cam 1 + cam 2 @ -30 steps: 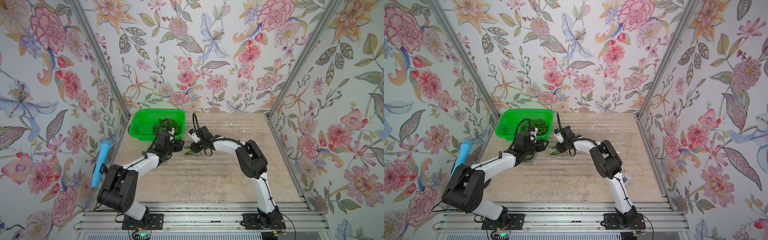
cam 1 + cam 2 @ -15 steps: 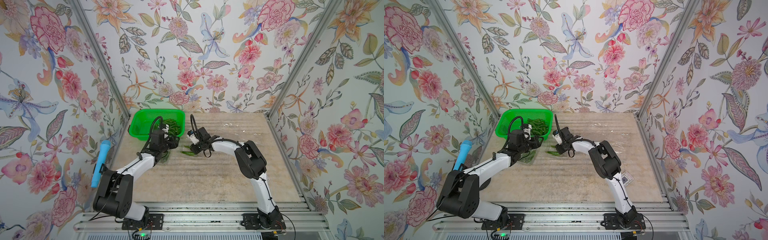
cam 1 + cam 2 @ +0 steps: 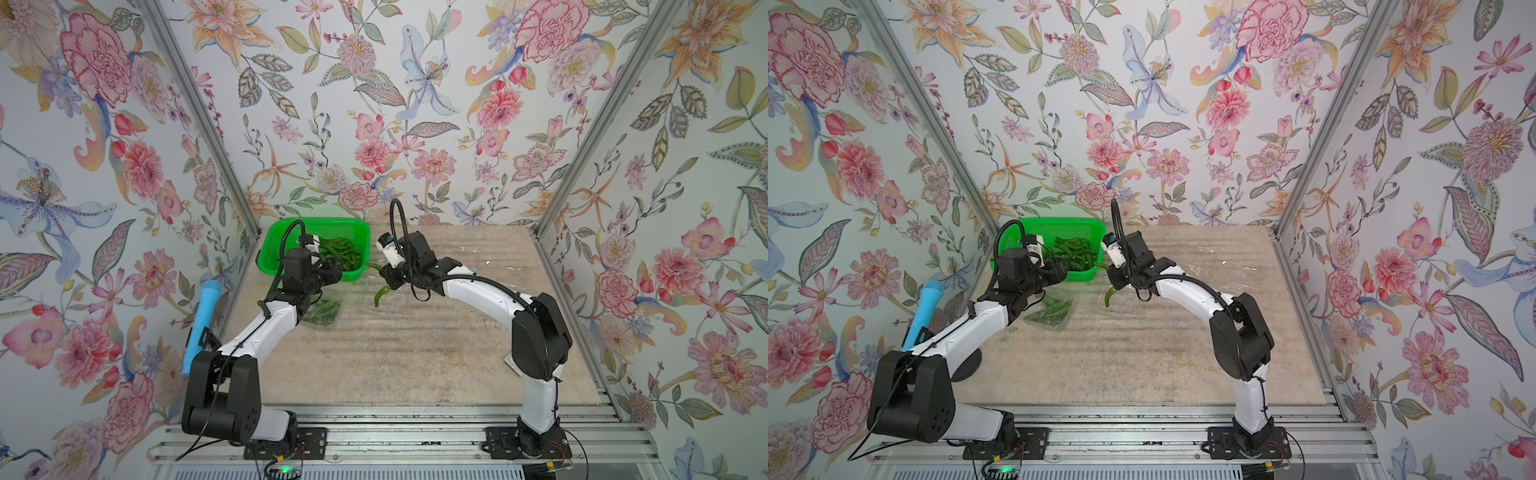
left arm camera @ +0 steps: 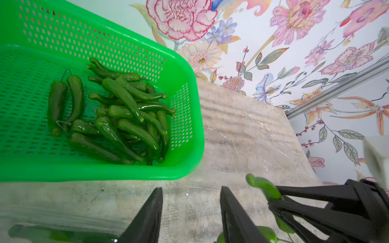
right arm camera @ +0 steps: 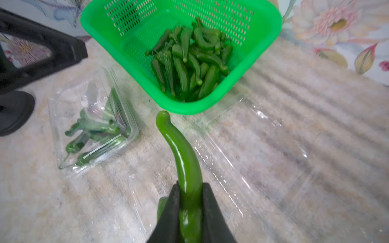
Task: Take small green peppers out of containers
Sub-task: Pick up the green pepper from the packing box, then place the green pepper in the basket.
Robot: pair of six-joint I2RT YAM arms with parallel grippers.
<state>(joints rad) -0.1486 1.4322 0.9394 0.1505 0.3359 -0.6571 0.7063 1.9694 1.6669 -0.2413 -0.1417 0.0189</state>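
Note:
I should raise my right gripper and carry it outward past the basket's near rim, then release over the pepper pile, since the green basket (image 5: pixel 271 31) already holds loose peppers.
My right gripper (image 5: pixel 190 189) is shut on two small green peppers, one of whose curved tips points at the green basket (image 5: pixel 271 31). In both top views these peppers (image 3: pixel 380 296) (image 3: pixel 1108 297) hang well above the table beside the basket's near corner. A clear container (image 5: pixel 92 124) (image 3: pixel 322 311) holding several peppers lies under my left arm. An open, empty clear container (image 5: pixel 252 147) lies beneath the held peppers. My left gripper (image 4: pixel 190 190) (image 3: pixel 334 270) stands open and empty by the basket's near wall.
The green basket (image 3: pixel 270 257) (image 4: pixel 105 172) at the back left holds several loose peppers (image 4: pixel 122 113). A blue cylinder (image 3: pixel 201 324) leans on the left wall. More clear plastic (image 3: pixel 465 253) glints on the table's right half. Floral walls close in three sides.
My right jaws have closed on two peppers and raised them well above the table. My left gripper has drifted back toward the basket, still open.

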